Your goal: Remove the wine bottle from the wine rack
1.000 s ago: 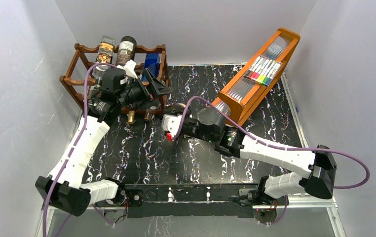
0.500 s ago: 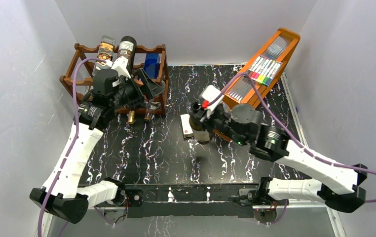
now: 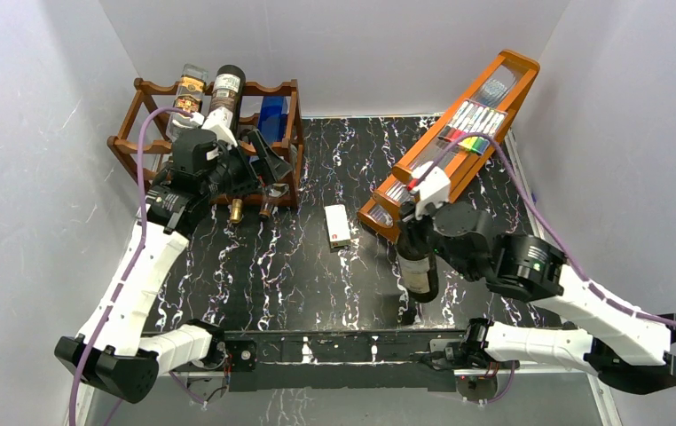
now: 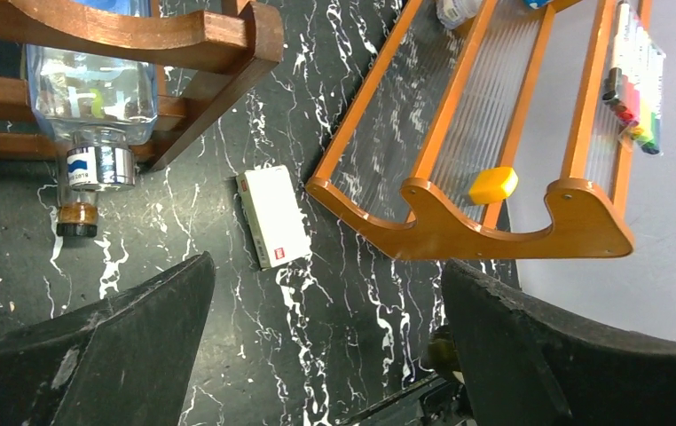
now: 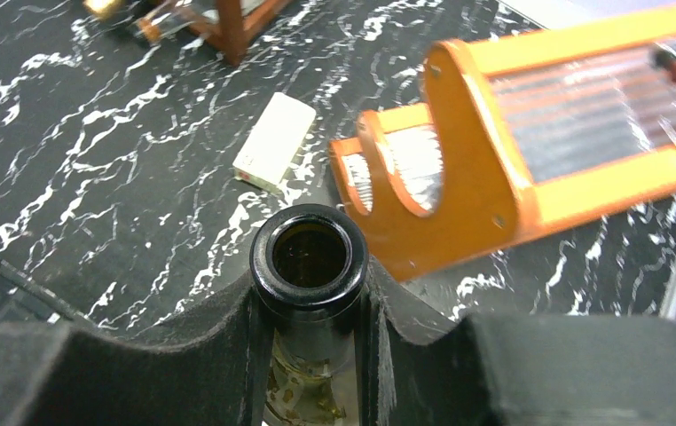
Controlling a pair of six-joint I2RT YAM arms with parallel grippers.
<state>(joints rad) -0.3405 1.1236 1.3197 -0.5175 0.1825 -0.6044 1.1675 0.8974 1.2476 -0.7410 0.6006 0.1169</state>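
The right gripper carries the bottle outward, to the left in the top view, and down onto the table beside the white box next, since the bottle still hangs.
The dark wine bottle hangs upright over the front right of the table, away from the wine rack. My right gripper is shut on its neck. In the right wrist view the bottle's open mouth sits just above my right gripper, whose pads press both sides of the neck. The reddish-brown rack stands at the back left with other bottles lying in it. My left gripper hovers open at the rack's right front corner. Nothing lies between the left gripper's fingers.
A white box lies mid-table, also seen as the white box. The slanted orange tray stand with coloured markers leans at the back right, close behind the held bottle. A clear bottle pokes out of the rack rail.
My right arm has swung the bottle from in front of the rack to the right and toward the near edge, turning it upright. The left arm has barely shifted.
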